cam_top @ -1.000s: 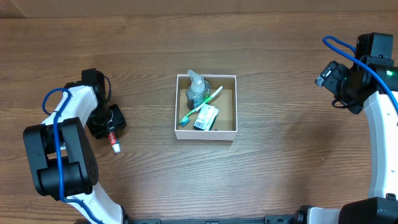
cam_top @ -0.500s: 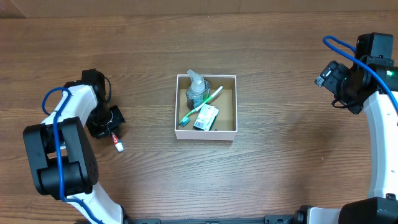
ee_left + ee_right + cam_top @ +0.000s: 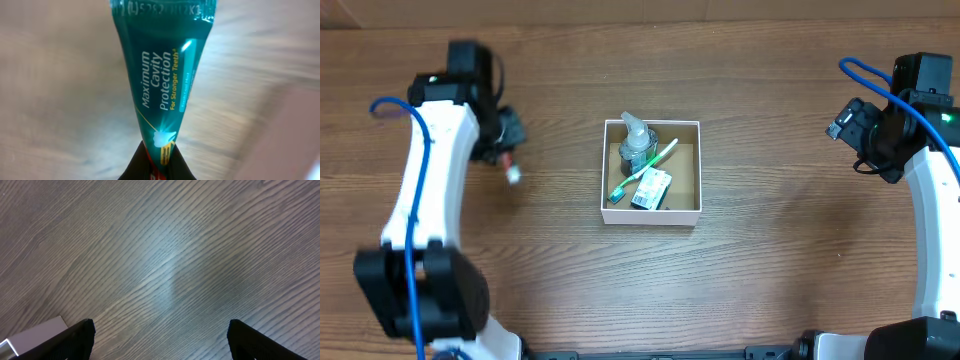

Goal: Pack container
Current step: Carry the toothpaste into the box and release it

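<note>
My left gripper carries the tube right in the overhead view next, toward the container, over the container's bare bottom beside the packet, and lets it go.
The container is a small square box with white walls and a brown inside, at the table's middle. In it are a clear pump bottle, a green toothbrush and a small packet. My left gripper is shut on a teal toothpaste tube and holds it above the table, left of the container; the tube's white cap points to the front. My right gripper is open and empty at the far right, over bare wood.
The wood table spreads all round the container. The container's white corner shows at the lower left of the right wrist view.
My left arm has lifted the toothpaste tube off the table and swung up and toward the back, a little to the right. The right arm has not moved.
</note>
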Robot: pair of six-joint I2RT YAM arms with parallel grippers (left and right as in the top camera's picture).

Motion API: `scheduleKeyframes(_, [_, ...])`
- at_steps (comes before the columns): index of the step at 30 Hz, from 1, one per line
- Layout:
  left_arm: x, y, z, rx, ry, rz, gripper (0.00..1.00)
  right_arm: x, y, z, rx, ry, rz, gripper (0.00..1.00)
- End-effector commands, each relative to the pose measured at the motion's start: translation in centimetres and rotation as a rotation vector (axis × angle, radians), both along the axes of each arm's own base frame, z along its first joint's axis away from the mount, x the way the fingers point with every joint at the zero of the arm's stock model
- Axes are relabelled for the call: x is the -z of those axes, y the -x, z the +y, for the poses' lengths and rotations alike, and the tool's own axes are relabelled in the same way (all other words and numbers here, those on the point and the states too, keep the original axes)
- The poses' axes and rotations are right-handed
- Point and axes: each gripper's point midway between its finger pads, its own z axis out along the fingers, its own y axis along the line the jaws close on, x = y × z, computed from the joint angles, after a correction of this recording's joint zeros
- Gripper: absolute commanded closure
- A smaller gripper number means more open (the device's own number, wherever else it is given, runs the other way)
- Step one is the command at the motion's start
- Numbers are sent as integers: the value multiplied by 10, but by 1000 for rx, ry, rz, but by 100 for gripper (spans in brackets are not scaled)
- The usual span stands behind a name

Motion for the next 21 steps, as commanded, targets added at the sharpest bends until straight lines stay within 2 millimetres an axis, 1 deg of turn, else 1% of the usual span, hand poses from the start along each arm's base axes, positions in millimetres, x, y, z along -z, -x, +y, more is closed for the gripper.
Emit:
scheduleKeyframes(1, [-74, -6, -76, 330, -30, -231, 96, 0, -1, 0, -7, 2, -3, 13])
scheduleKeyframes(2, [-80, -3, -100, 434, -41, -258, 96, 0, -1, 0, -7, 2, -3, 13])
scheduleKeyframes(4, [-82, 4, -139, 603, -59, -278, 96, 0, -1, 0, -7, 2, -3, 13])
scheduleKeyframes(5, [-81, 8, -152, 660, -64, -279, 96, 0, -1, 0, -7, 3, -4, 13])
scheduleKeyframes(7, [-74, 20, -190, 831, -83, -272, 96, -1, -1, 0, -7, 3, -6, 13])
scheduleKeyframes(8, [-69, 26, -205, 905, -93, -264, 96, -1, -2, 0, -7, 3, -7, 13])
scheduleKeyframes(9, [-64, 29, -215, 955, -101, -257, 96, -1, -2, 0, -7, 3, -7, 13])
scheduleKeyframes(10, [-56, 35, -231, 1033, -114, -242, 96, -1, -1, 0, -7, 3, -6, 13])
scheduleKeyframes(11, [-50, 37, -238, 1069, -123, -230, 96, -1, -1, 0, -7, 3, -6, 13])
scheduleKeyframes(13, [-27, 41, -257, 1118, -138, -183, 95, -1, -1, 0, -7, 3, -6, 13])
scheduleKeyframes(14, [-19, 42, -261, 1130, -137, -163, 87, -1, -1, 0, -7, 3, -5, 13])
scheduleKeyframes(15, [-5, 43, -266, 1143, -139, -128, 77, -1, -1, 0, -7, 3, -6, 13])
scheduleKeyframes(18, [25, 44, -271, 1148, -135, -49, 72, -1, -1, 0, -7, 3, -5, 13])
scheduleKeyframes(21, [44, 45, -269, 1151, -141, 8, 71, -1, -1, 0, -7, 3, -5, 13])
